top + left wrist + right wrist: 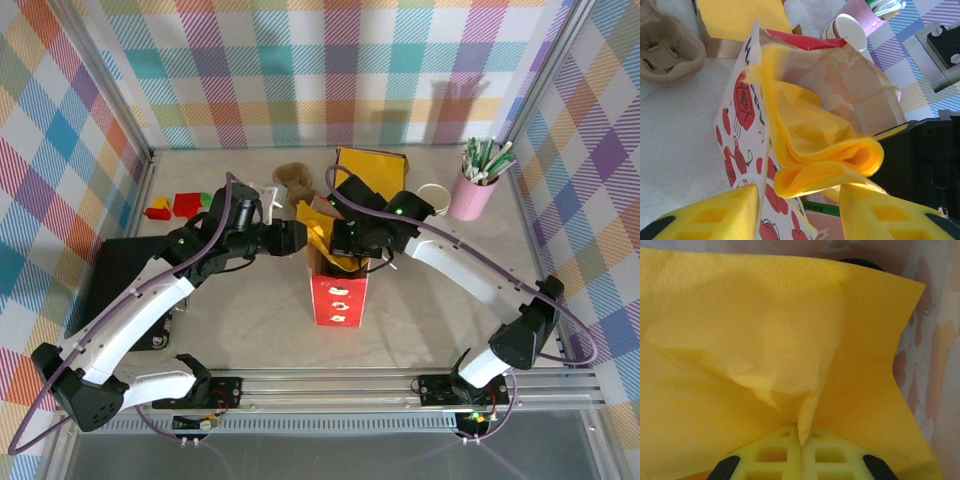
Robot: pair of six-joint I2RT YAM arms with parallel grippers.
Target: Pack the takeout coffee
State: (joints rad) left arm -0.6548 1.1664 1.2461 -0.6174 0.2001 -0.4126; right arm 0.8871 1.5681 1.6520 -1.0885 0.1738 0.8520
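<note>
Since the yellow napkin still sticks up out of the bag's opening, I will bring my right gripper down with its pinch of the napkin deeper into the open bag [338, 268] and release it.
A red paper bag with apple prints [338, 295] stands open at the table's middle. A yellow napkin [830, 155] is folded into its mouth. My right gripper [801, 440] is shut on a pinch of that napkin [790, 340] inside the bag, over the opening [345, 243]. My left gripper [800, 215] is open at the bag's left rim [296, 238]. The printed bag wall [740, 140] shows between its fingers [715, 215], and the napkin's fold lies at their tips. A black, rounded edge shows behind the napkin in the bag. A green printed strip [827, 207] shows under the napkin; I cannot tell what it is.
Behind the bag lie a stack of yellow napkins [372, 168] and a brown pulp carrier [293, 178]. A white-rimmed cup [432, 195] and a pink cup of straws [470, 195] stand back right. Coloured blocks [170, 207] and a black pad [115, 270] sit at the left.
</note>
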